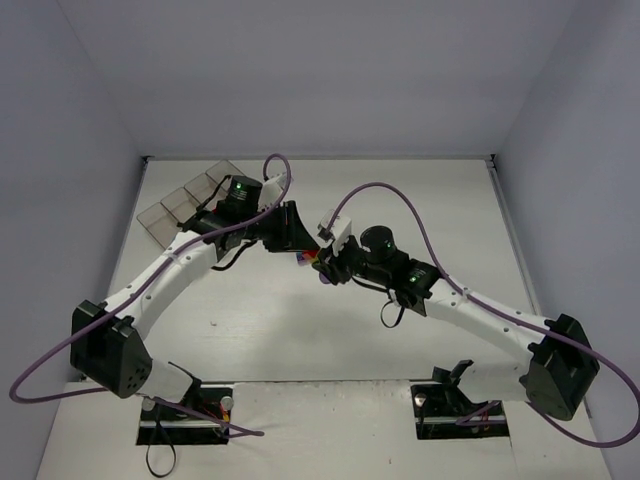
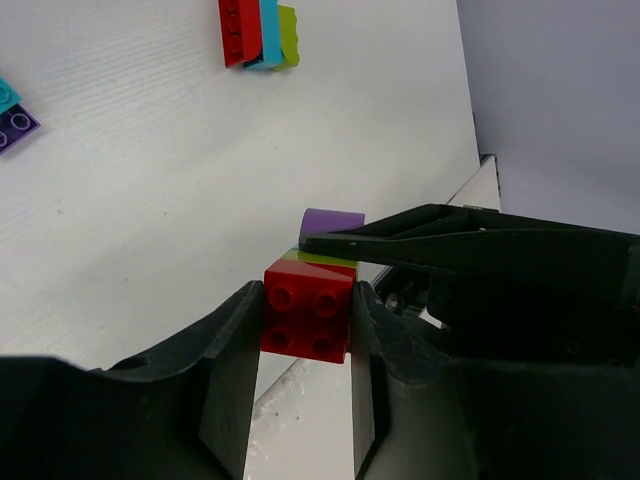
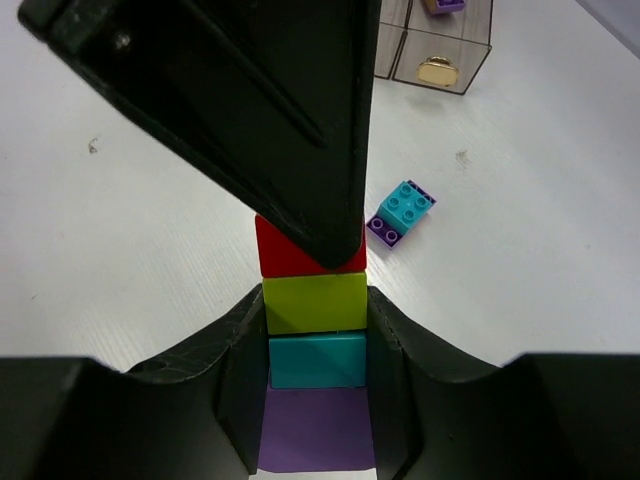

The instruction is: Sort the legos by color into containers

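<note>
Next, my left gripper pulls the red brick over the container beside the purple brick's, to its left in the top view, and lets go of it.
A stack of legos, red, lime, cyan and purple, hangs between my two grippers above the table [image 1: 316, 262]. My left gripper [image 2: 306, 305] is shut on the red brick [image 2: 308, 320] at one end. My right gripper [image 3: 315, 310] is shut on the lime brick [image 3: 314, 290], cyan brick [image 3: 317, 362] and purple piece [image 3: 316, 430]. In the right wrist view the red brick [image 3: 282, 256] is partly hidden by the left finger. The containers [image 1: 185, 200] stand at the back left; in the right wrist view [image 3: 440, 55] one holds a purple brick.
A red, cyan and lime stack [image 2: 258, 32] lies on the table. A cyan brick joined to a purple brick [image 3: 400, 212] lies between my grippers and the bins. Cables loop over both arms.
</note>
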You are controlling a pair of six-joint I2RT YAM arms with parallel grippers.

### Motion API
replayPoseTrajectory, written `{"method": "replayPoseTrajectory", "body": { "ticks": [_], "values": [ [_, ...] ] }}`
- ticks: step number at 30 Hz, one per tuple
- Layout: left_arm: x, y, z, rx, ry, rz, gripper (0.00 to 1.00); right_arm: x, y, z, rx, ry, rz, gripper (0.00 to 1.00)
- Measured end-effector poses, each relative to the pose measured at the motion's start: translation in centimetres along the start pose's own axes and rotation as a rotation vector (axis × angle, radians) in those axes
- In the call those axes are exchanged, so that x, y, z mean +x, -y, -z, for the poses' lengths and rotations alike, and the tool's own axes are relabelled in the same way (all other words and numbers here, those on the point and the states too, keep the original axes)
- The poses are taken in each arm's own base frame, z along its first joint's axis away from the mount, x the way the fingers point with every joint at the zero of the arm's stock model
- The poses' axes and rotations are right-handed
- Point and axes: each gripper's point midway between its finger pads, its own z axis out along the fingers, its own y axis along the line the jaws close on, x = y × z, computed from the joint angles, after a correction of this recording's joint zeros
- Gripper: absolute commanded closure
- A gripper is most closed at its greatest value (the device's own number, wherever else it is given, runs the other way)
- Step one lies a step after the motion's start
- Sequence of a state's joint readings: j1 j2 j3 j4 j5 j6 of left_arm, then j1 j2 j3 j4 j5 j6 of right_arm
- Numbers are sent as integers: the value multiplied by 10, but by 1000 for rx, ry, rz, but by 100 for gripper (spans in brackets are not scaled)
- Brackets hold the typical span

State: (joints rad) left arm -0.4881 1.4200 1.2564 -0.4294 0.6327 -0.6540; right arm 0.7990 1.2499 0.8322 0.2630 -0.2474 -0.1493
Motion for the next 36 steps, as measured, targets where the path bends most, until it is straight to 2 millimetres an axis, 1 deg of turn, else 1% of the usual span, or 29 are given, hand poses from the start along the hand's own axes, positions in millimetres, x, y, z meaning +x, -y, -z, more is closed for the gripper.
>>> {"method": "replayPoseTrajectory", "body": {
  "ticks": [2, 4, 7, 9, 11, 13, 14, 16, 20, 23, 25, 29, 30, 31, 32, 33, 35, 36],
  "values": [
    [-2, -3, 1, 14, -9, 16, 100, 2, 0, -1, -2, 11, -7, 100],
    [-8, -17, 7, -9, -1, 36, 100, 20, 8, 3, 28, -27, -25, 100],
    [-26, -45, 24, -65, 39, 85, 100, 50, 21, 9, 77, -100, -59, 100],
    [-40, -58, 34, -94, 70, 105, 100, 62, 26, 12, 98, -132, -72, 100],
    [-53, -68, 43, -119, 101, 108, 100, 66, 26, 13, 100, -145, -78, 100],
    [-67, -78, 51, -162, 132, 102, 100, 66, 26, 13, 101, -144, -80, 100],
    [-76, -87, 56, -201, 155, 98, 100, 66, 26, 13, 101, -143, -81, 100],
    [-94, -107, 62, -285, 200, 90, 100, 66, 26, 13, 100, -143, -86, 100],
    [-132, -164, 69, -504, 276, 104, 99, 65, 25, 10, 93, -143, -93, 100],
    [-153, -214, 64, -653, 294, 127, 97, 62, 25, 9, 90, -140, -94, 100],
    [-159, -246, 56, -732, 278, 140, 95, 60, 25, 8, 89, -136, -93, 100],
    [-157, -294, 32, -829, 217, 158, 86, 54, 26, 7, 87, -125, -92, 100],
    [-156, -302, 28, -845, 205, 161, 80, 53, 26, 7, 85, -122, -93, 100],
    [-154, -310, 24, -859, 193, 163, 79, 51, 25, 7, 83, -118, -94, 100],
    [-152, -316, 22, -870, 183, 164, 75, 50, 25, 7, 81, -117, -94, 100],
    [-150, -320, 20, -881, 174, 167, 68, 50, 25, 6, 81, -116, -94, 100],
    [-147, -325, 20, -899, 162, 169, 60, 50, 25, 6, 80, -116, -94, 100],
    [-147, -325, 22, -906, 161, 167, 52, 50, 25, 6, 80, -116, -94, 100]
  ]
}}
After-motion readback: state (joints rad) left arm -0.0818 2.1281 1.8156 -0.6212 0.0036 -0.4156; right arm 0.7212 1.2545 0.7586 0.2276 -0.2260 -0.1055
